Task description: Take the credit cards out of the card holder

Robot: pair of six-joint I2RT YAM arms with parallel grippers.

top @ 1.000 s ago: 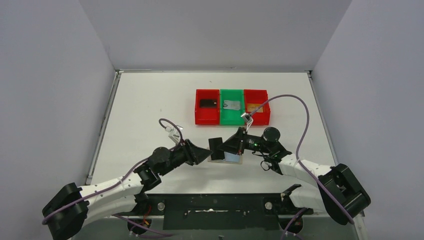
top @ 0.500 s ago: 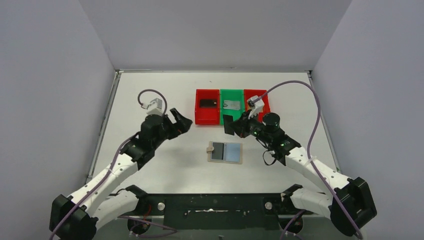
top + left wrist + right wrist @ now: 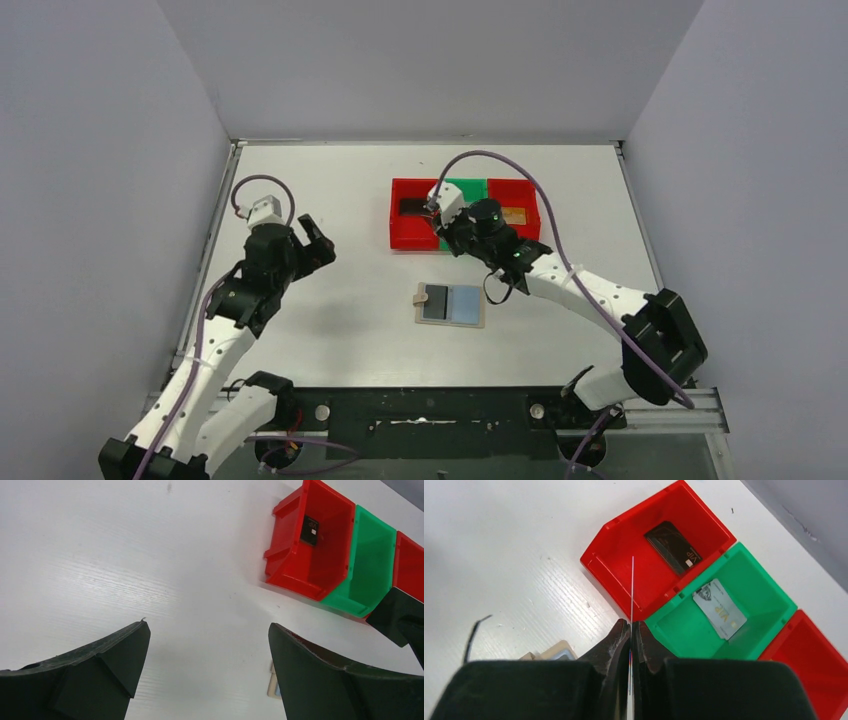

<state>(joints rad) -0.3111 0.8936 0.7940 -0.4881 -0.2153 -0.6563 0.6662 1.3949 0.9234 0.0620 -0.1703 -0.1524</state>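
I will next swing my right gripper over and lower it to the red bin's black card (image 3: 412, 207) (image 3: 673, 547), which lies below my right gripper, left in the top view, and release my matching dark card there.
The tan card holder (image 3: 474, 306) lies open on the table, pale blue lining up, with a black credit card (image 3: 434, 302) still in its left half. My right gripper (image 3: 631, 625) is shut on a thin credit card (image 3: 632, 587) seen edge-on, held over the near wall of the left red bin (image 3: 623, 562). A black card (image 3: 673, 547) lies in that bin and a silver card (image 3: 719, 608) in the green bin (image 3: 769, 600). My left gripper (image 3: 207, 625) hangs open and empty over bare table at the far left (image 3: 318, 243).
Three bins stand in a row behind the holder: red (image 3: 400, 232), green (image 3: 461, 190), red (image 3: 522, 192), the last with a gold card (image 3: 514, 215). The right arm (image 3: 570, 285) arches over the table right of the holder. White walls close off the table sides.
My left gripper opened and drew back up and left, away from the holder. My right gripper carried a card from the holder up to the left red bin.
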